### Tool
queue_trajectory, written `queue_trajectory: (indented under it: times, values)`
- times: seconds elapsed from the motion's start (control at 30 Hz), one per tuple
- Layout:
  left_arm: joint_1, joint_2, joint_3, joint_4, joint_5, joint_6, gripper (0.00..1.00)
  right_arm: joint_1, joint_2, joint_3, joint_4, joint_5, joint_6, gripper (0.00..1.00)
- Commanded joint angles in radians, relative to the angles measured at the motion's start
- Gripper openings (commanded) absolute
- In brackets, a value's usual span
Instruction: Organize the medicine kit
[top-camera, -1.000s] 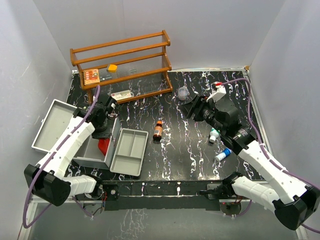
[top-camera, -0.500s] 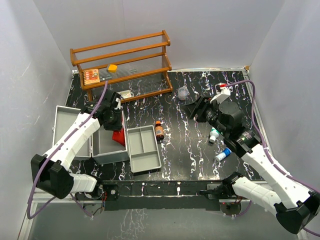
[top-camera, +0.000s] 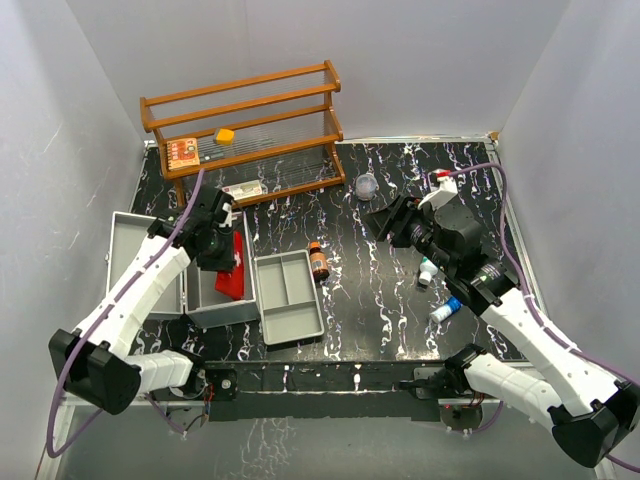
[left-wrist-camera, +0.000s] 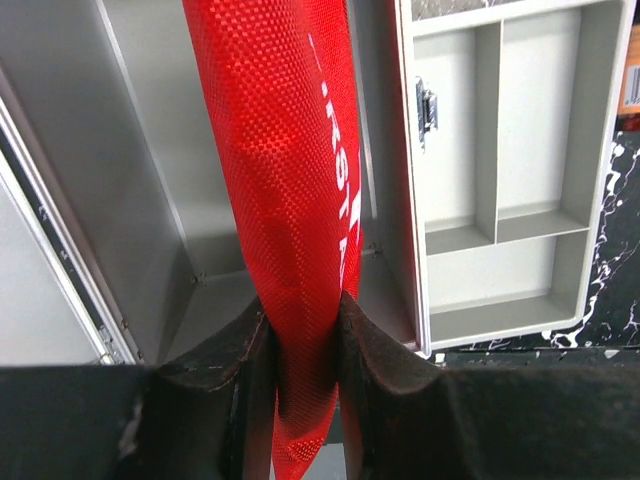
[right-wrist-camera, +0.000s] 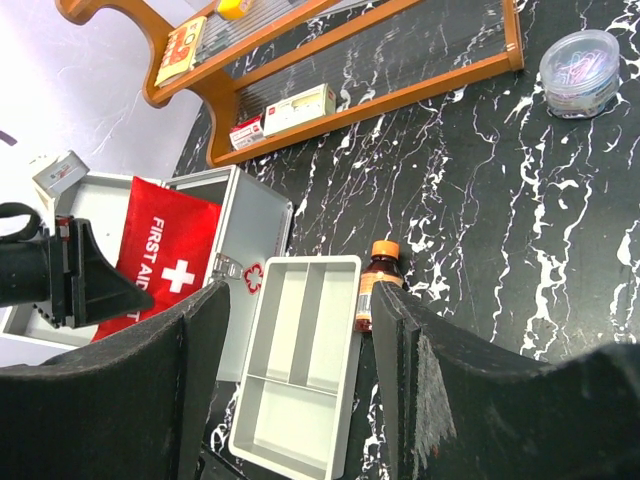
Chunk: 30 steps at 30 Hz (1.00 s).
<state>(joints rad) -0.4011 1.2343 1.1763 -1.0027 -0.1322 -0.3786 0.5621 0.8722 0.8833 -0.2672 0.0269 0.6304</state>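
The open case's bottom is bare below the hanging pouch, so my left gripper will next lower and release the red pouch (top-camera: 232, 270) between the case's sides.
The medicine kit (top-camera: 200, 303) is a silver metal case that stands open at the left, its lid (top-camera: 140, 262) laid back. Its grey tray (top-camera: 288, 297) lies on the table beside it, empty. My left gripper (top-camera: 222, 245) is shut on a red first-aid pouch (top-camera: 232, 270) and holds it upright over the open case. In the left wrist view the pouch (left-wrist-camera: 290, 180) hangs between my fingers (left-wrist-camera: 300, 350), above the case interior (left-wrist-camera: 150, 160) and next to the tray (left-wrist-camera: 500, 170). My right gripper (top-camera: 395, 220) is open and empty, above the table; its view shows the tray (right-wrist-camera: 300, 360) and pouch (right-wrist-camera: 165, 255).
An amber bottle with an orange cap (top-camera: 318, 260) lies right of the tray. Two small tubes (top-camera: 428, 270) (top-camera: 446, 308) lie by my right arm. A round clear container (top-camera: 367, 185) sits at the back. A brown wooden rack (top-camera: 245, 130) with small boxes stands at the back left.
The case has turned square to the table and the tray has slid right toward the bottle. My left gripper has moved the red pouch a little sideways over the case.
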Motion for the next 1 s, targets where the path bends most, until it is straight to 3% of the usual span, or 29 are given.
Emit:
queue_trajectory:
  times: [0.0, 0.37, 0.77, 0.8, 0.9, 0.97]
  values:
    - [0.008, -0.033, -0.015, -0.092, -0.011, 0.003, 0.00, -0.001, -0.006, -0.016, 0.086, -0.019, 0.016, 0.56]
    - [0.011, -0.020, -0.022, -0.060, 0.036, 0.015, 0.00, -0.002, 0.016, -0.017, 0.109, -0.042, 0.019, 0.56]
    - [0.016, -0.056, -0.251, 0.300, -0.002, -0.161, 0.00, -0.002, 0.019, -0.027, 0.118, -0.046, 0.028, 0.56]
    - [0.016, -0.065, -0.258, 0.309, -0.020, -0.161, 0.05, -0.002, 0.021, -0.027, 0.118, -0.047, 0.028, 0.56]
    - [0.020, -0.075, -0.263, 0.280, -0.095, -0.170, 0.42, -0.003, 0.023, -0.032, 0.120, -0.047, 0.030, 0.56]
    - [0.021, -0.065, -0.250, 0.218, -0.171, -0.183, 0.55, -0.002, 0.027, -0.032, 0.124, -0.049, 0.033, 0.56]
